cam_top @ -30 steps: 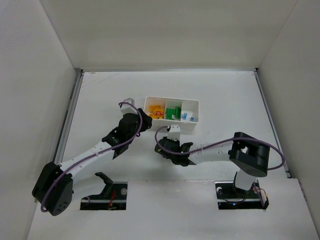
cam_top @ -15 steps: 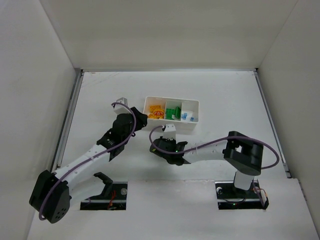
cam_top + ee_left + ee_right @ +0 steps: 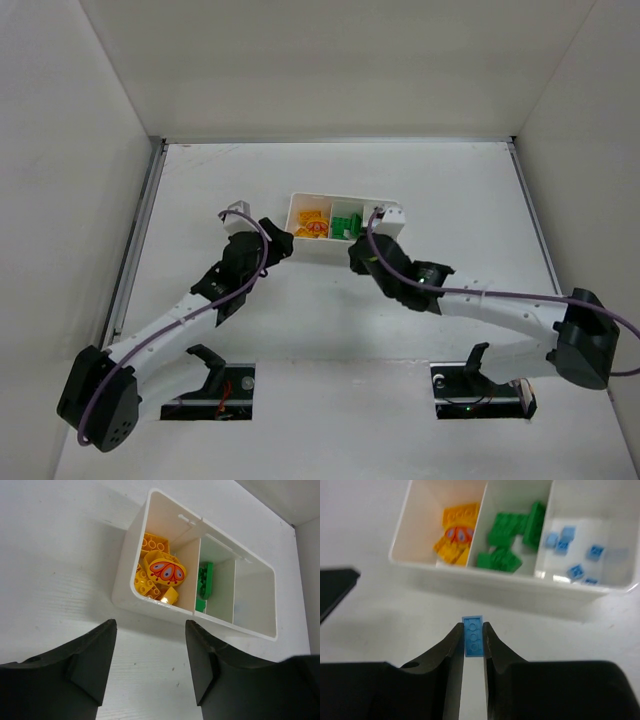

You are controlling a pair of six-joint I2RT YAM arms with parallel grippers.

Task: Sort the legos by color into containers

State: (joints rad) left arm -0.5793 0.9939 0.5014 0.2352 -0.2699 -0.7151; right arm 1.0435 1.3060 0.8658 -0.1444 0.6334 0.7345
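Next, my right gripper moves outward and across to release the brick (image 3: 473, 627) over the light blue legos, since they lie outward, to its right in the wrist view.
The white three-compartment tray (image 3: 330, 251) stands mid-table. Its left compartment holds yellow-orange legos (image 3: 456, 535), one with a printed butterfly (image 3: 167, 572). The middle holds green legos (image 3: 512, 535), the right several tiny light blue ones (image 3: 570, 545). My right gripper (image 3: 473, 641) is shut on a small blue brick (image 3: 473, 627), held above the table just in front of the tray's front wall (image 3: 520, 587). In the top view it (image 3: 357, 255) sits at the tray's near side. My left gripper (image 3: 150, 630) is open and empty, near the tray's left front corner (image 3: 283, 243).
White enclosure walls surround the table, with metal rails along the left (image 3: 140, 230) and right (image 3: 535, 230) edges. One finger of the left gripper (image 3: 335, 587) shows at the left of the right wrist view. The arm bases stand at the near edge.
My right arm has swung to the right and toward the tray and stretched out, with its gripper now close to the tray. My left gripper has drawn back slightly to the left.
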